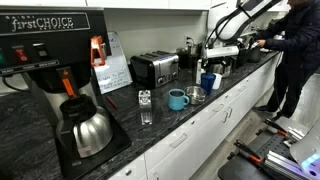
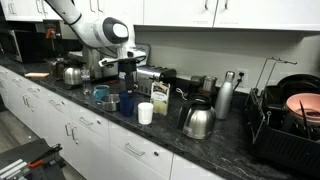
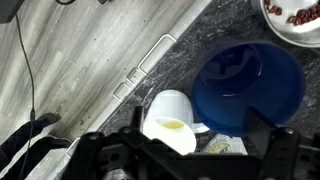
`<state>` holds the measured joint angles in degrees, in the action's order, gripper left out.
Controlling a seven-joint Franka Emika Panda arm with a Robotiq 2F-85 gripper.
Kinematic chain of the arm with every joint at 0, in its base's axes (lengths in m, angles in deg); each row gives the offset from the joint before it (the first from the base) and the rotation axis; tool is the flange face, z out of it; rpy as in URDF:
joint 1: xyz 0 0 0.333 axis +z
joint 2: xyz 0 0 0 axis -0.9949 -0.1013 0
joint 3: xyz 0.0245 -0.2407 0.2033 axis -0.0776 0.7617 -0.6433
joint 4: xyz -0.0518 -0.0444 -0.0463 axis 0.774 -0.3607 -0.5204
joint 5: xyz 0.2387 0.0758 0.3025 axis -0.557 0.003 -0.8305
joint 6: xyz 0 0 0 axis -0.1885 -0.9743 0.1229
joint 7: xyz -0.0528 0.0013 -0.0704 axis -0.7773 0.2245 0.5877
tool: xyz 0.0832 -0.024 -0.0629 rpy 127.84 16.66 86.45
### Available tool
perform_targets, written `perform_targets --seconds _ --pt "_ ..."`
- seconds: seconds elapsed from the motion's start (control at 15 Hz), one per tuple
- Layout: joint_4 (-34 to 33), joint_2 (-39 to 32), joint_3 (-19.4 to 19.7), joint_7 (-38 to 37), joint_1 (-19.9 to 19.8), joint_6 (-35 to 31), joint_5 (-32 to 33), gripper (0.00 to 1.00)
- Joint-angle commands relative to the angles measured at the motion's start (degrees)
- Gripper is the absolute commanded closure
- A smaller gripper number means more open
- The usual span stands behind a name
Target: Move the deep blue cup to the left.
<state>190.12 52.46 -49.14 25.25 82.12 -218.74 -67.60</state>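
Note:
The gripper moves down astride the blue cup's rim beside the white cup next and closes, since the deep blue cup's empty opening leaves room for one finger.
The deep blue cup (image 1: 208,82) (image 2: 127,101) stands upright on the dark speckled counter, between a teal mug with a handle (image 1: 177,98) (image 2: 103,98) and a small white cup (image 2: 145,113). My gripper (image 1: 216,62) (image 2: 128,76) hangs just above the blue cup. In the wrist view the blue cup (image 3: 245,85) is seen from above, its inside empty, with the white cup (image 3: 172,122) right beside it. My gripper (image 3: 185,158) is open, its dark fingers spread wide at the bottom of that view and holding nothing.
A carton (image 2: 159,98), steel kettle (image 2: 197,121) and steel bottle (image 2: 224,98) stand past the white cup. A toaster (image 1: 153,68), glass (image 1: 145,106), metal bowl (image 1: 196,93) and coffee maker (image 1: 60,70) line the counter. A bowl of red bits (image 3: 295,20) sits nearby. A person (image 1: 295,55) stands at the counter's end.

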Motion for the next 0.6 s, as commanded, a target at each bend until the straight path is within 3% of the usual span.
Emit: perform_targets --seconds 0.0,0.33,0.47,0.53 --pt "0.3 0.6 1.4 -0.4 1.3 2.2 -1.5 0.00" --pt "1.0 -0.3 1.3 -2.3 2.1 2.1 -0.9 0.01" --pt "1.0 -0.9 1.2 -3.6 2.5 1.6 -0.8 0.26" --pt "0.9 -1.2 1.3 -4.1 2.7 1.5 -0.8 0.28"
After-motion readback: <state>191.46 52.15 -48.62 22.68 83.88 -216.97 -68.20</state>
